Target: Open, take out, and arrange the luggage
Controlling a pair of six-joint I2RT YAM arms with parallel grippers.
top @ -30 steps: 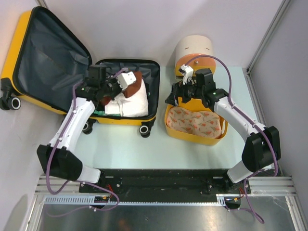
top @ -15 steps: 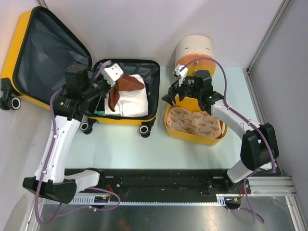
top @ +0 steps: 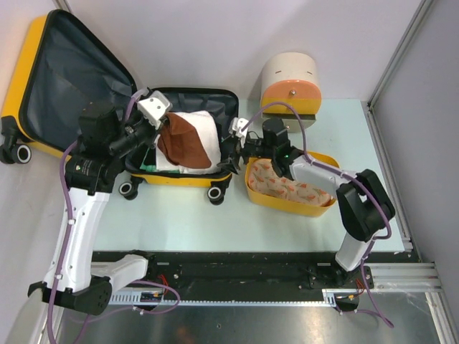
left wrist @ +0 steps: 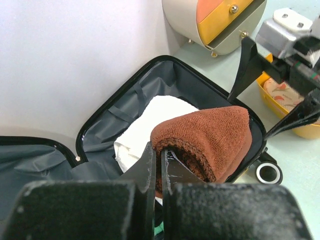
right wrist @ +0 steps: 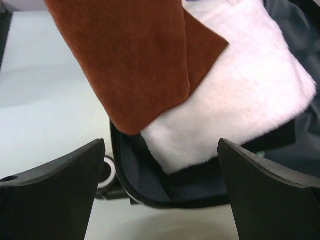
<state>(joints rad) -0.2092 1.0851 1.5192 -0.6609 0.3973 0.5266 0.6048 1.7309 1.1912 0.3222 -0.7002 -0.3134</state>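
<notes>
My left gripper holds the brown towel's other end, so my right gripper should move onto the brown towel's loose corner (top: pixel 204 163) (right wrist: pixel 131 120), which hangs to its left in the top view.
The yellow luggage (top: pixel 29 64) lies open at the back left, its lid against the wall and its dark grey lining showing. My left gripper (top: pixel 159 127) is shut on a brown towel (top: pixel 185 137) and holds it lifted over the open shell; the towel (left wrist: pixel 210 137) hangs from the closed jaws in the left wrist view. A folded white towel (top: pixel 204 147) lies in the shell beneath it. My right gripper (top: pixel 237 143) is open at the shell's right rim, facing the white towel (right wrist: pixel 240 90) and brown towel (right wrist: pixel 135 55).
A plain yellow bin (top: pixel 287 204) with a patterned cloth stands right of the luggage. A cream-and-orange drawer cabinet (top: pixel 290 82) stands at the back. Luggage wheels (top: pixel 215 193) stick out at the front. A metal frame post (top: pixel 394 64) runs along the right.
My left arm has pulled back and up, lifting the brown towel off the white one. My right gripper has moved left from above the bin to the luggage's right rim.
</notes>
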